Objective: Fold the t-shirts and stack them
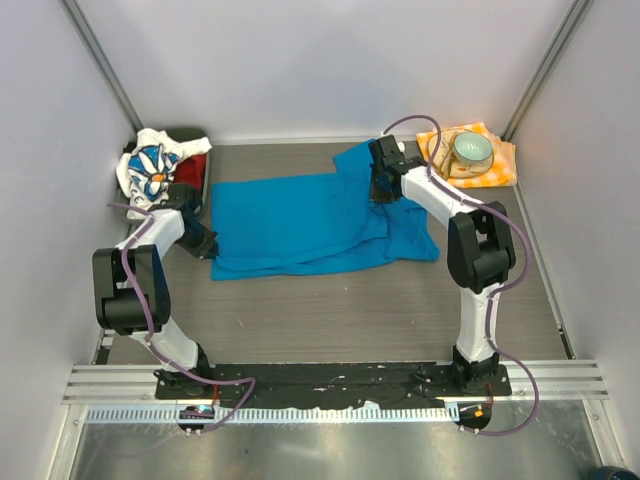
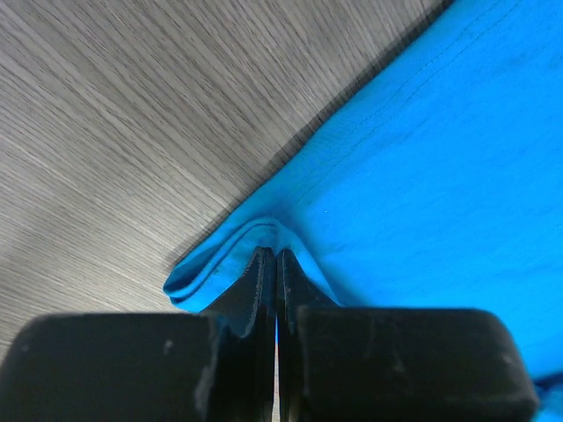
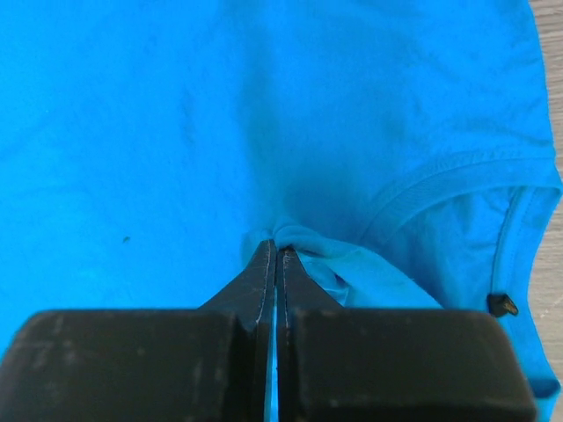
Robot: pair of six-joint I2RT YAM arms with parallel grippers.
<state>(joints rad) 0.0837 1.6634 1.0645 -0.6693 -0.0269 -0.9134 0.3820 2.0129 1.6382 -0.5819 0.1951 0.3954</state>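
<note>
My right gripper slides outward next over the smooth blue cloth (image 1: 361,181) (image 3: 260,114), which lies just outward of it, and releases the pinch there, because its fold still sits bunched.
The blue t-shirt (image 1: 300,225) lies spread and partly folded across the middle of the table. My left gripper (image 1: 207,243) is shut on its folded left edge (image 2: 229,251) near the lower left corner. My right gripper (image 1: 383,190) is shut on a pinch of the same shirt (image 3: 308,242) next to the collar (image 3: 457,171). The daisy-print t-shirt (image 1: 148,168) lies bunched at the back left, on top of the red t-shirt (image 1: 195,168), of which only a strip shows.
An orange-and-white checked napkin (image 1: 500,165) lies at the back right with a green bowl (image 1: 472,150) on it. White walls close in the table on three sides. Bare wood-grain tabletop (image 1: 330,310) lies in front of the blue shirt.
</note>
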